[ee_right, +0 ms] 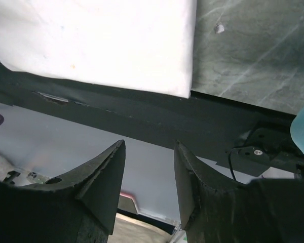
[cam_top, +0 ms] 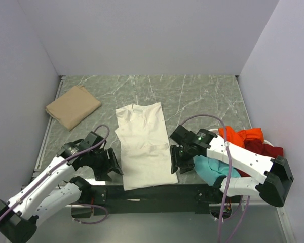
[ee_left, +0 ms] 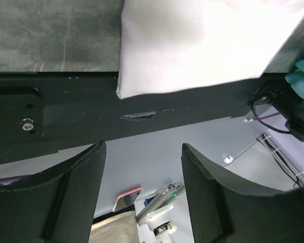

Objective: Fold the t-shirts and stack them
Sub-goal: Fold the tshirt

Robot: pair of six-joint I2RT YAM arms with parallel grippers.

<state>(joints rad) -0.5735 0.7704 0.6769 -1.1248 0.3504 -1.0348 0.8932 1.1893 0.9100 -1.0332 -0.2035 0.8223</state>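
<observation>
My left gripper is going to move down next and slide onto the t-shirt hem's closest corner (cam_top: 125, 188) (ee_left: 123, 91). The corner sticks out over the bar below it, to its right in the top view.
The cream-white t-shirt (cam_top: 143, 147) lies folded into a long strip in the middle of the table, its near hem over the black front bar. My left gripper (cam_top: 114, 163) is open just off the hem's left corner with nothing between its fingers. My right gripper (cam_top: 175, 160) is open off the right corner, also holding nothing. The left wrist view shows that gripper (ee_left: 143, 146) below the cream cloth (ee_left: 202, 40). In the right wrist view that gripper (ee_right: 150, 144) sits below the cloth (ee_right: 101, 40). A folded tan t-shirt (cam_top: 73, 106) rests at the back left. Teal (cam_top: 213, 172), orange (cam_top: 241, 136) and dark red (cam_top: 267, 150) t-shirts are bunched at the right.
A black mounting bar (cam_top: 157, 193) runs along the table's near edge between the arm bases. Pale walls close in the marbled table (cam_top: 192, 96) on the left, back and right. Purple cables loop off both arms.
</observation>
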